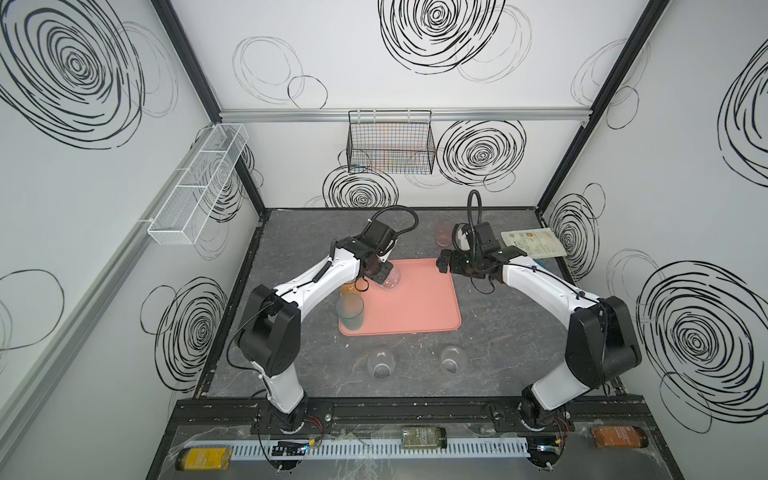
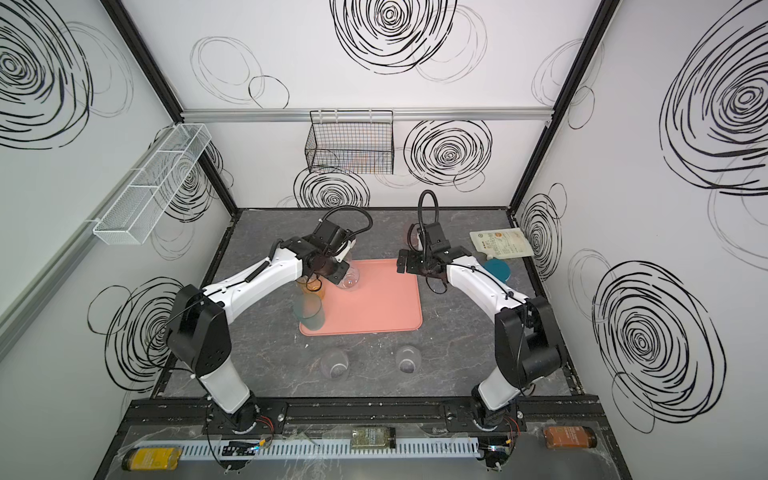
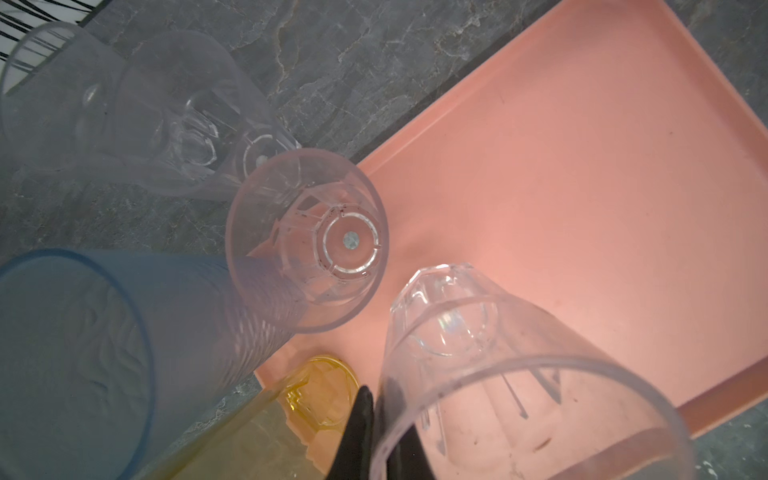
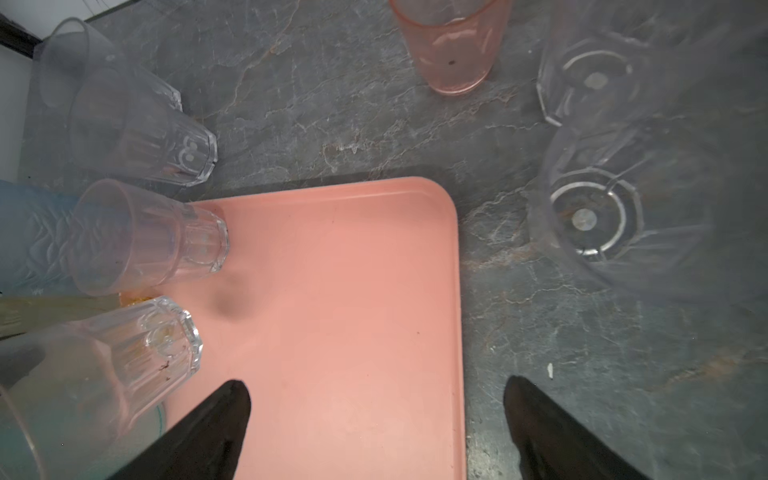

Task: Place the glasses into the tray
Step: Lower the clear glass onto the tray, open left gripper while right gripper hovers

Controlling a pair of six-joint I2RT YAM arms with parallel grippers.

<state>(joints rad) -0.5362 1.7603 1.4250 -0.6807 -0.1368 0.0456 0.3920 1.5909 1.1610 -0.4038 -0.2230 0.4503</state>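
The empty spot on the bare tray bottom [image 3: 440, 342] beside the amber glass is below, so my left gripper should next lower the clear glass there and let go of its rim.
The salmon-pink tray [image 1: 424, 307] [image 2: 382, 303] lies mid-table. My left gripper [image 1: 380, 272] [image 3: 376, 399] is shut on the rim of a clear glass [image 3: 498, 374] [image 1: 391, 281], which hangs tilted over the tray's far left part. Beside it a clear glass [image 3: 307, 241] stands on the tray's corner, with an amber glass [image 1: 349, 289] and a teal glass [image 1: 351, 313] along the left edge. A blue glass [image 3: 83, 353] is close by. My right gripper [image 1: 442, 266] [image 4: 376, 384] stands open and empty over the tray's far right corner.
Two clear glasses [image 1: 380, 363] [image 1: 452, 359] stand on the table in front of the tray. A pink glass [image 4: 453, 45] and two clear ones [image 4: 594, 216] [image 4: 594, 79] stand behind and right of it. A pouch [image 1: 534, 243] lies far right. A wire basket [image 1: 390, 145] hangs behind.
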